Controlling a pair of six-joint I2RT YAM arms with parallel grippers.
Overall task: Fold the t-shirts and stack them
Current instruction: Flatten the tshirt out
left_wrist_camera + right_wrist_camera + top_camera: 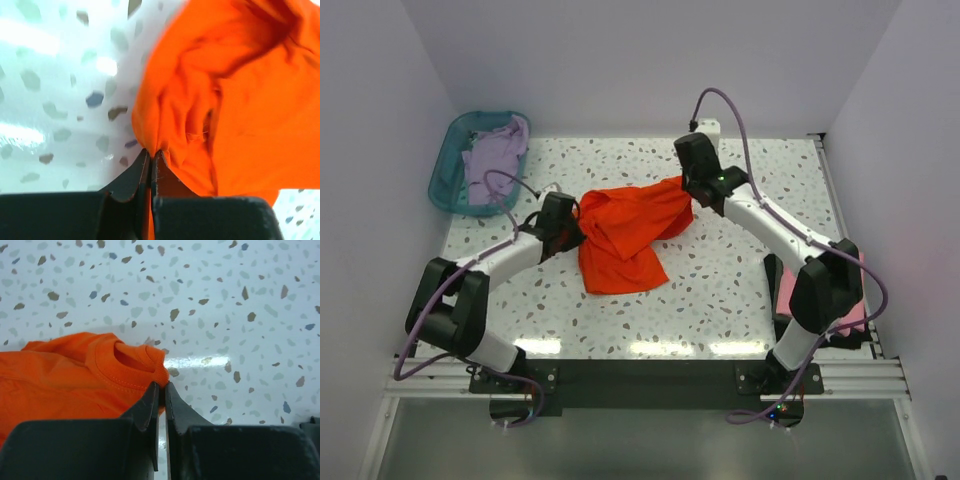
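My right gripper will pull the shirt's collar to the right in the top view next, away from my left gripper, and down onto the table, because the shirt is hanging crumpled.
The bright orange-red t-shirt (625, 235) hangs crumpled between my two grippers over the middle of the speckled table. My left gripper (572, 226) is shut on its left edge; in the left wrist view the cloth (240, 100) is pinched between the jaws at my left gripper (151, 152). My right gripper (688, 188) is shut on the ribbed collar (125, 372), seen at my right gripper (162, 385). The pale lavender t-shirt (495, 155) lies in the teal basket. The light pink t-shirt (860, 300) lies at the table's right edge, partly hidden by my right arm.
The teal plastic basket (445, 170) stands at the back left corner. White walls close in the table on the left, back and right. A rail runs along the near edge by the arm bases.
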